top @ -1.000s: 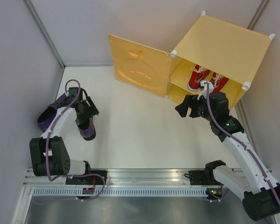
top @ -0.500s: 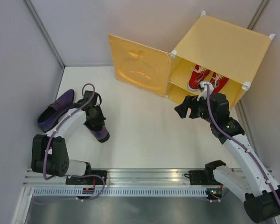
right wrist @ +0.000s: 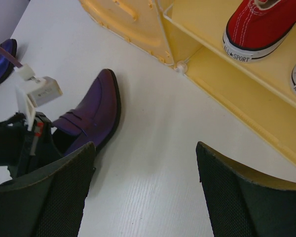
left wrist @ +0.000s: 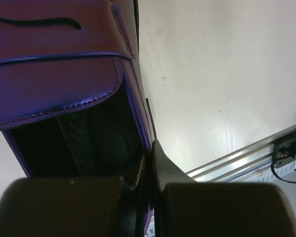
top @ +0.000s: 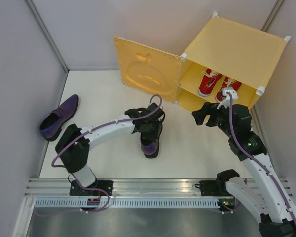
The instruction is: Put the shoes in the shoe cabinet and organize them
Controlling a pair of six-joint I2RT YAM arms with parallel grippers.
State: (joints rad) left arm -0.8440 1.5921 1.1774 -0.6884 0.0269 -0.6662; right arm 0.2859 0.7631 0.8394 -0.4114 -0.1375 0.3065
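Note:
The held loafer's nearer side wall (top: 159, 134) (right wrist: 85, 138) is to the left in the top view and down from my right gripper. My right gripper will move there and onto it, since this arm is by the opening of the cabinet.
My left gripper (top: 149, 133) is shut on the side wall of one dark purple loafer (top: 150, 148) at the table's centre; its fingers (left wrist: 160, 163) pinch the purple rim (left wrist: 133, 98). The other loafer (top: 59, 117) lies far left. Two red sneakers (top: 209, 81) (top: 230, 86) stand on the upper shelf of the yellow shoe cabinet (top: 237, 44), whose apple-embossed door (top: 145, 69) hangs open. My right gripper (top: 196, 116) is open and empty in front of the cabinet. In its wrist view, between the fingers (right wrist: 144, 148), is bare table, with the held loafer (right wrist: 91, 111) to the left and a sneaker (right wrist: 261, 24) above.
The open door stands out to the left of the cabinet mouth, close behind the held loafer. A metal rail (top: 138, 190) runs along the near edge. Grey walls close in on the left, back and right sides.
The left gripper shut on the loafer at the left and swung it right to the table's centre. The right arm shifted only slightly.

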